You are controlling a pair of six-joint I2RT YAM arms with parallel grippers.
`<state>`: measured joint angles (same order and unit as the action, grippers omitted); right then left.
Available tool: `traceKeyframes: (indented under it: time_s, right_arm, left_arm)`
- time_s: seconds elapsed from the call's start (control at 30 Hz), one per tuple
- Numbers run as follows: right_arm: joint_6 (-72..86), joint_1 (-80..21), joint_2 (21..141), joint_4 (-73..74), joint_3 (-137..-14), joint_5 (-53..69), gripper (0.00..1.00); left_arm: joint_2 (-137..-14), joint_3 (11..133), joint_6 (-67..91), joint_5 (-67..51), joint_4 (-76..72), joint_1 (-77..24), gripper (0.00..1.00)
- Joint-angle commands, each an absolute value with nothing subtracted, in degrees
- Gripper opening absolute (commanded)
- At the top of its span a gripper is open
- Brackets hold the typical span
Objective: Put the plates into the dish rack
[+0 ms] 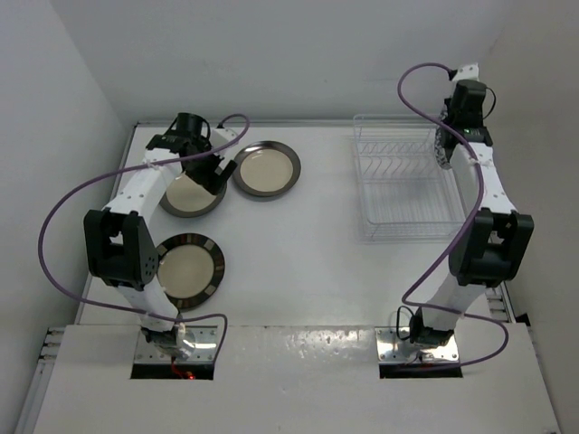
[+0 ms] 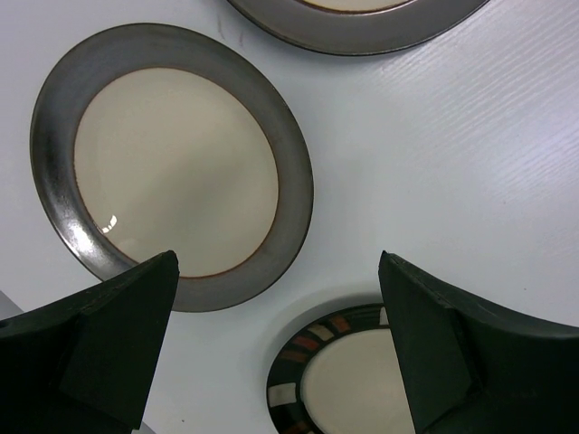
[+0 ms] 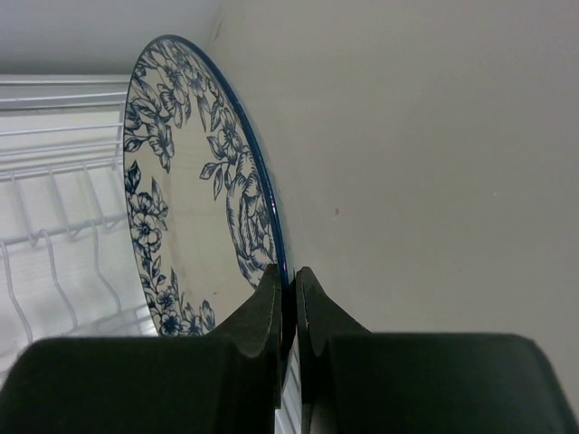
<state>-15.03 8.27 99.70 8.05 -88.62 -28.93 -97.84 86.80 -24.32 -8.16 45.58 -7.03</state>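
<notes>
My right gripper should next bring the blue floral plate to the left in the top view and down among the rack's wires (image 1: 422, 166) (image 3: 83, 242), because the plate hangs beside them.
My left gripper (image 1: 210, 172) is open and empty, hanging over the right edge of a cream plate with a dark grey rim (image 1: 185, 201). In the left wrist view the open gripper (image 2: 279, 264) frames bare table between that plate (image 2: 172, 172) and the cream plate with a brown banded rim (image 2: 339, 384). The banded plate (image 1: 188, 269) lies nearer the front. A second grey-rimmed plate (image 1: 267, 169) lies to the right and shows in the left wrist view (image 2: 362, 23). My right gripper (image 1: 450, 143) is shut on the rim of the blue floral plate (image 3: 194, 190), held on edge at the right side of the white dish rack (image 1: 403, 185).
The rack's upright prongs (image 3: 54, 235) stand left of the held plate in the right wrist view. A white wall (image 3: 434, 136) is close on the plate's right. Purple cables loop off both arms. The table's side walls hem in left and right.
</notes>
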Motion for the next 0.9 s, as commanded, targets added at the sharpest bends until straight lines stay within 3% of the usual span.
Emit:
traceKeyframes:
  time_s: [0.0,0.67,0.87]
  right_arm:
    - [-14.85,7.91,99.4,-4.66,-89.48,-29.7,0.0]
    - [-15.03,6.07,99.76,-5.71,-79.63,-28.56,0.0]
    - [-13.98,6.24,99.14,-4.4,-78.75,-28.13,0.33]
  left_arm:
    - [-97.73,87.36,-23.55,-8.96,45.0,-6.5,0.97]
    - [-97.73,84.82,-24.61,-6.15,45.0,-5.37,0.98]
    - [-97.21,83.06,-23.12,-4.83,47.19,0.51,1.0]
